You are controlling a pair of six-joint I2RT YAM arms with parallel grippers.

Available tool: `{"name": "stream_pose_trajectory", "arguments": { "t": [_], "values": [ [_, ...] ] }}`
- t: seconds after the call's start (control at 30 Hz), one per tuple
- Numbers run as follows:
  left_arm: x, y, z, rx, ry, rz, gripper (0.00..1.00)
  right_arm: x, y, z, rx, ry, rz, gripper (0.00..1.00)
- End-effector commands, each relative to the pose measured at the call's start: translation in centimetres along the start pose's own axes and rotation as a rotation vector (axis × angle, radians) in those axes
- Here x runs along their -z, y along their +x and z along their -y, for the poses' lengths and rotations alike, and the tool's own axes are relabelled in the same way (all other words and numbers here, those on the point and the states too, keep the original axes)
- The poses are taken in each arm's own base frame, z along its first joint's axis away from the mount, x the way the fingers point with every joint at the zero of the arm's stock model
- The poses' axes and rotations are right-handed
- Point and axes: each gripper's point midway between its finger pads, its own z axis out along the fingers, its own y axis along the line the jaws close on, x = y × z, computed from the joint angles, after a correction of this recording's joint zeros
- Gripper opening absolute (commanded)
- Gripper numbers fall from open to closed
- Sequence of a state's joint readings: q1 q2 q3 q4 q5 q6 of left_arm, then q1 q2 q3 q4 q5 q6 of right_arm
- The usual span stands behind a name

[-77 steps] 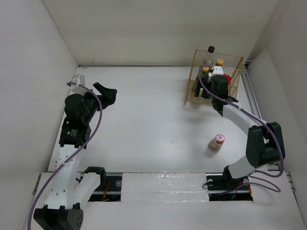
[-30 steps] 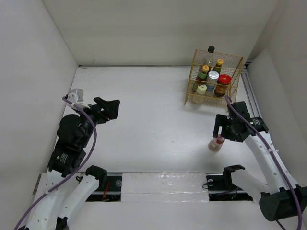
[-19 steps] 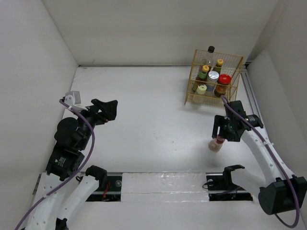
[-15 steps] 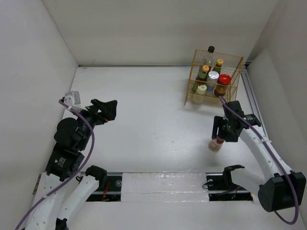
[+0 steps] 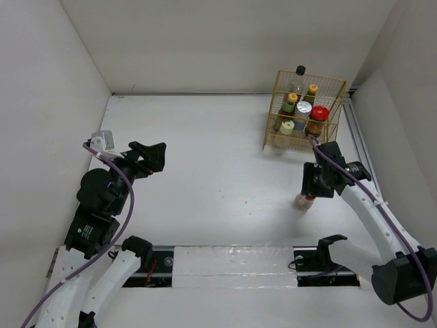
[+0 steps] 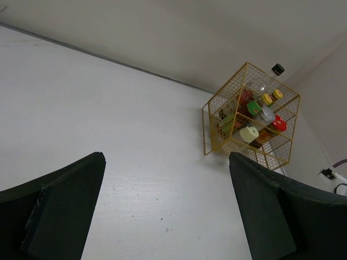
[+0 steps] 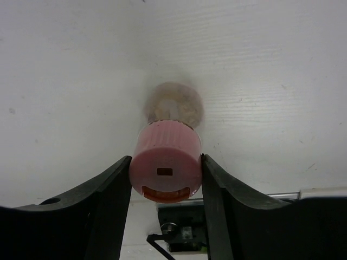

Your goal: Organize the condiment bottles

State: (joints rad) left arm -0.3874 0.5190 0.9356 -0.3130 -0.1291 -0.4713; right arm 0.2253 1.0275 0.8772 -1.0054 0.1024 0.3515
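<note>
The rack's near row [image 5: 303, 141] beside the cream bottle is empty. The right gripper lifts the pink-capped bottle outward over that spot next, then lowers to release it.
The pink-capped bottle [image 7: 165, 157] stands on the white table, blurred in the top view [image 5: 301, 201]. My right gripper [image 5: 315, 186] is over it, and in the right wrist view [image 7: 165, 176] both fingers press on the pink cap. Six other condiment bottles sit in the yellow wire rack [image 5: 334, 85]: black-capped [image 5: 300, 70], two yellow-capped [image 5: 313, 89] [image 5: 291, 99], silver-capped [image 5: 304, 108], red-lidded [image 5: 319, 113] and cream [image 5: 287, 127]. My left gripper [image 5: 151, 156] is open and empty, far to the left above the table [image 6: 168, 216].
The rack stands at the back right near the right wall and also shows in the left wrist view [image 6: 227, 97]. White walls close in the table on the left, back and right. A rail with the arm bases [image 5: 232, 263] runs along the near edge.
My right gripper left the rack, came down over the pink-capped bottle and shut on its cap; the bottle now looks shifted slightly up-left. The left arm drew back slightly.
</note>
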Motion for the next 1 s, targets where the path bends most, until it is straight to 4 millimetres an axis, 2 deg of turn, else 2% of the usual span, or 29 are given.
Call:
{"name": "stream_pose_trajectory", "arguments": {
  "t": [0.0,0.03,0.07,0.13,0.2,0.33,0.43,0.53,0.57,0.63,0.67,0.77,0.8,0.83,0.87,0.97],
  "values": [
    [0.1,-0.2,0.2,-0.013,0.015,0.011,0.94,5.3,-6.3,-1.7,0.006,-0.024,0.251,0.50],
    [0.1,-0.2,0.2,-0.013,0.015,0.011,0.94,6.6,-7.4,-1.3,0.010,0.013,0.305,0.48],
    [0.1,-0.2,0.2,-0.013,0.015,0.011,0.94,8.9,-9.8,-1.5,0.007,0.002,0.399,0.48],
    [-0.1,0.0,0.2,-0.014,0.010,0.004,0.94,10.6,-11.9,-1.4,-0.001,0.030,0.472,0.48],
    [-0.1,-0.2,0.0,-0.014,0.000,0.010,0.94,12.0,-14.8,-2.1,0.008,0.010,0.554,0.48],
    [-0.4,-0.2,-0.5,-0.025,-0.025,0.013,0.94,12.6,-18.6,-2.3,0.027,0.033,0.614,0.48],
    [-0.4,-0.2,-0.5,-0.025,-0.025,0.013,0.94,11.7,-21.4,-2.0,0.067,0.047,0.596,0.48],
    [-0.4,-0.2,-0.5,-0.025,-0.025,0.013,0.94,11.0,-23.1,-1.6,0.078,0.047,0.571,0.48],
    [-0.4,-0.2,-0.5,-0.025,-0.025,0.013,0.94,10.1,-23.7,-1.5,0.098,0.055,0.562,0.48],
    [-0.4,-0.1,-0.3,-0.025,-0.017,0.009,0.94,10.1,-25.1,-1.2,0.075,0.018,0.582,0.48],
    [-0.4,-0.1,-0.3,-0.025,-0.017,0.009,0.94,9.4,-25.5,-1.1,0.083,0.013,0.577,0.48],
    [-0.4,-0.1,-0.3,-0.025,-0.017,0.009,0.94,9.3,-26.7,-1.1,0.072,-0.023,0.582,0.48],
    [-0.4,-0.1,-0.3,-0.025,-0.017,0.009,0.94,8.3,-26.8,-0.6,0.064,-0.010,0.559,0.48],
    [-0.4,-0.1,-0.3,-0.025,-0.017,0.009,0.94,8.2,-27.1,-1.0,0.070,-0.032,0.557,0.48],
    [-0.4,-0.1,-0.3,-0.025,-0.017,0.009,0.94,7.9,-27.5,-0.5,0.057,-0.037,0.557,0.48],
    [-0.4,-0.1,-0.3,-0.025,-0.017,0.009,0.94,6.8,-28.0,-0.6,0.064,-0.073,0.541,0.48]
  ]
}}
